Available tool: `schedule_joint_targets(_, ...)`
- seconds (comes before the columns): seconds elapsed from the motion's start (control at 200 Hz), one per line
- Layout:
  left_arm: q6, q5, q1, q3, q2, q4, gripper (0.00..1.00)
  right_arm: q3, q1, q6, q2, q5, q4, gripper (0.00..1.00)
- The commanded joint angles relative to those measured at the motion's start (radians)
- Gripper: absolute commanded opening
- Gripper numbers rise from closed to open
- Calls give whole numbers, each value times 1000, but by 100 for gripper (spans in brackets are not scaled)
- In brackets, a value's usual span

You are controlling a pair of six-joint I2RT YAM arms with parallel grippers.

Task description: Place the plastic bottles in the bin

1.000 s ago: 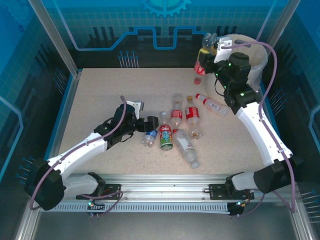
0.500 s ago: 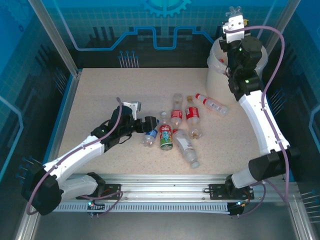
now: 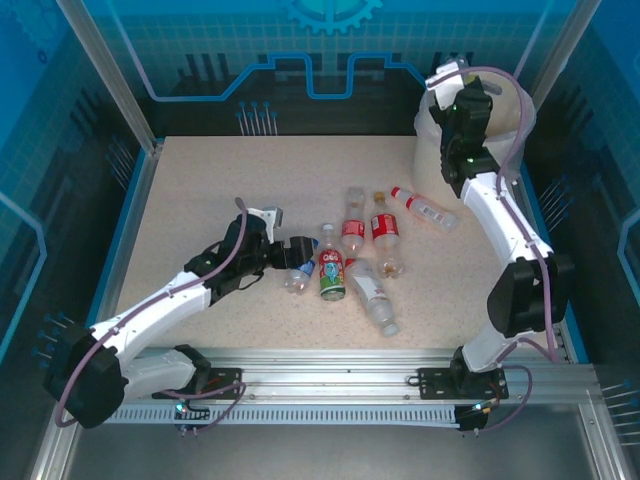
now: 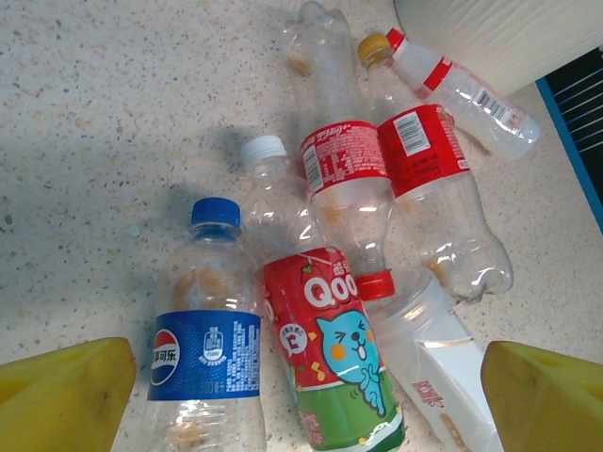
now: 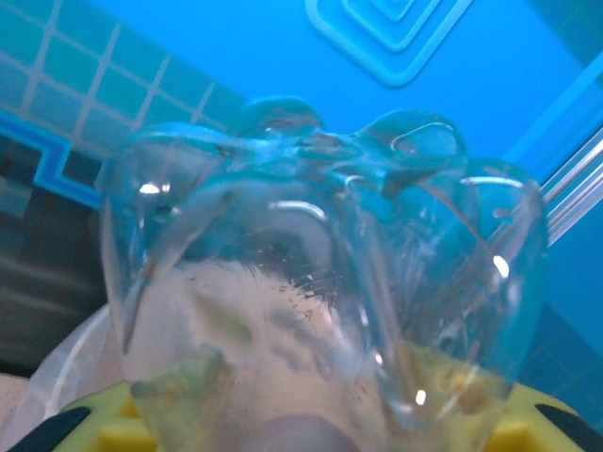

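Note:
The end of the clear bottle points toward the blue wall. I need to swing my right gripper over the bin's opening [image 3: 506,108] next and tilt it down to let go of the clear bottle.
Several plastic bottles lie clustered mid-table: a blue-labelled one [image 4: 203,358] [image 3: 298,272], a red-and-green one [image 4: 330,353] [image 3: 332,275], two red-labelled ones [image 4: 339,160] [image 4: 419,141] and a clear white-labelled one [image 4: 443,367]. My left gripper [image 3: 293,255] [image 4: 306,395] hovers open just left of them, its yellow fingertips [image 4: 66,391] either side of the blue and the red-and-green bottle. My right gripper [image 3: 447,82] [image 5: 320,433] is shut on a clear bottle [image 5: 320,282], raised over the near-left rim of the cream bin [image 3: 430,140] at the back right.
A red-capped bottle [image 3: 425,208] lies close to the bin's base. Blue walls and metal posts [image 3: 110,75] fence the table. The left half of the speckled tabletop [image 3: 190,190] is bare.
The right arm has swung the clear bottle from the bin's left side, up high, then to just over its rim. The left gripper has crept slightly toward the bottle cluster.

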Motion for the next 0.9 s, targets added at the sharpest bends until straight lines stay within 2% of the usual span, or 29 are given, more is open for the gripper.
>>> schedule_joint_targets(0.0,-14,-15,7,-14,0,12,95,-44,-29,-14,10,23,146,31)
schedule_joint_targets(0.28,-8,-18,8,-11,24,5,95,-55,-87,106,46,-24,65,32)
schedule_joint_targets(0.34,-7,-22,8,-14,30,0,96,-32,-102,154,56,-42,-24,34)
schedule_joint_targets(0.6,-7,-19,14,-17,73,10,96,52,-148,321,90,-108,-241,48)
schedule_joint_targets(0.895,8,-21,15,-18,107,0,98,120,-163,357,117,-121,-339,71)
